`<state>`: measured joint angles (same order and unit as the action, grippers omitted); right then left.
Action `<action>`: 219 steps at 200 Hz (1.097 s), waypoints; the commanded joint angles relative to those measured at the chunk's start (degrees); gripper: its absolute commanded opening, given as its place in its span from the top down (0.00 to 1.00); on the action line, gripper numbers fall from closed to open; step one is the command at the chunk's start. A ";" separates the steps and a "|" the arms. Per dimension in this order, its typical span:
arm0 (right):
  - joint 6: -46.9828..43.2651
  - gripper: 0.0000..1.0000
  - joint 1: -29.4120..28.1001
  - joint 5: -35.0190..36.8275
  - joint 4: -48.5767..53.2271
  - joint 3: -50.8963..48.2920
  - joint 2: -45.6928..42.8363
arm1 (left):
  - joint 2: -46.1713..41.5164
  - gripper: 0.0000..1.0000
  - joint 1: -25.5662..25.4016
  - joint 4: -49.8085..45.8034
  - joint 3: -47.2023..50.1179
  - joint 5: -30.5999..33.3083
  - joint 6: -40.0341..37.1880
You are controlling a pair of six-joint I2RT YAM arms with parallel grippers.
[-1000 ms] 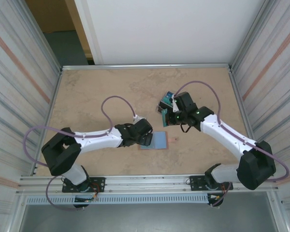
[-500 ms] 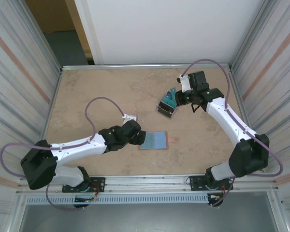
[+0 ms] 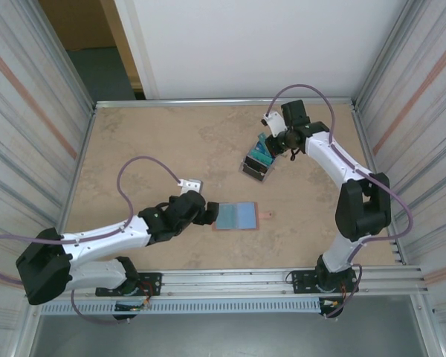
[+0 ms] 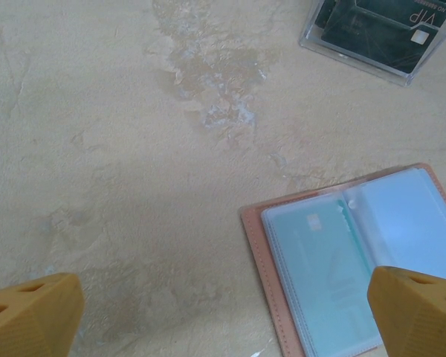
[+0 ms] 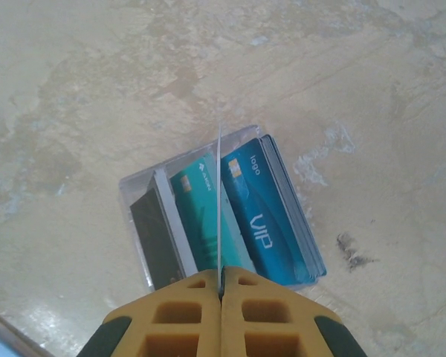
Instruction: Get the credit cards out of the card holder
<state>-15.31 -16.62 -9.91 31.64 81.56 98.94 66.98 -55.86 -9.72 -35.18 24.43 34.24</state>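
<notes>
My right gripper already holds the thin card upright. It needs to go down next toward the teal card in the clear box below it and let go of the thin card there.
The salmon-pink card holder (image 3: 238, 216) lies open on the table, its blue inside facing up. A pale teal credit card (image 4: 320, 268) sits under its clear sleeve. My left gripper (image 3: 208, 213) hovers open at the holder's left edge, and its right fingertip (image 4: 420, 309) overlaps the holder's corner (image 4: 264, 253). At the back right, my right gripper (image 3: 272, 146) is shut on a thin credit card (image 5: 219, 193), seen edge-on. That card is held upright over the clear plastic box (image 5: 134, 197).
The clear box (image 3: 254, 162) holds several cards: a blue one marked VIP (image 5: 264, 216), a teal one (image 5: 197, 216) and a dark one (image 5: 156, 238). The box also appears in the left wrist view (image 4: 379, 33). Striped curtains and a white panel flank the beige table (image 3: 156, 156).
My right arm has carried the card from beside the holder back and right to above the clear box. My left arm has drawn back a little to the holder's left edge.
</notes>
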 commanded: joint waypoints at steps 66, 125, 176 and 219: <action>-8.23 1.00 0.01 -1.01 4.47 7.87 8.85 | -1.52 0.01 0.66 1.27 0.55 3.21 -0.95; -9.38 1.00 -0.39 -1.64 7.10 9.07 11.33 | -1.11 0.01 1.09 1.14 0.29 3.24 -1.24; -11.08 0.99 -1.12 -0.47 8.66 9.11 11.73 | -0.81 0.01 1.18 0.92 0.37 2.94 -1.06; -12.37 0.98 -2.16 3.59 11.49 10.77 13.84 | -1.07 0.01 1.25 0.77 0.42 2.88 -1.02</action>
<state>-25.41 -17.96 -8.97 39.99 89.95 110.61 66.83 -55.07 -9.10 -34.89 25.65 34.04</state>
